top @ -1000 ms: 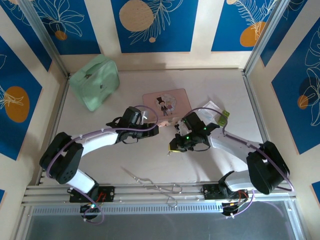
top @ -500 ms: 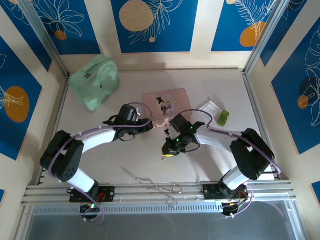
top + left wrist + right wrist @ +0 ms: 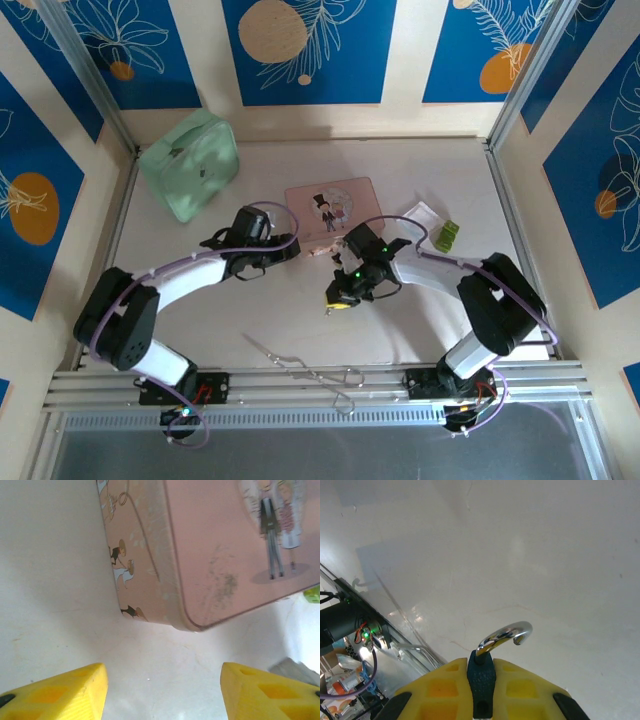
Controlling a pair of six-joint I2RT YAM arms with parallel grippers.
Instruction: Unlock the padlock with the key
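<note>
The robot will lower its right gripper the short way to the bare white table and let go of the padlock [image 3: 481, 682] there, since that clear spot is just below the gripper.
My right gripper [image 3: 481, 669] is shut on the padlock [image 3: 481, 682], whose dark teal body is pinched between the yellow fingers. Its chrome shackle [image 3: 506, 634] curves out ahead with its free end loose, just above the bare white table. In the top view the right gripper [image 3: 338, 300] points down and left at mid-table. My left gripper [image 3: 162, 692] is open with nothing between its fingers, just short of the near corner of the pink picture tin [image 3: 225, 545]. Seen from above, the left gripper [image 3: 290, 250] sits by the tin's left front corner. The key is hidden.
A mint-green pouch [image 3: 190, 163] lies at the back left. The pink tin [image 3: 333, 205] is behind both grippers. A white packet [image 3: 420, 215] and a small green item [image 3: 446, 234] lie to the right. A long thin wire tool [image 3: 300, 365] lies near the front rail.
My right gripper has carried the padlock left and slightly toward the front. The left gripper has drawn back a little to the left along the tin's front.
</note>
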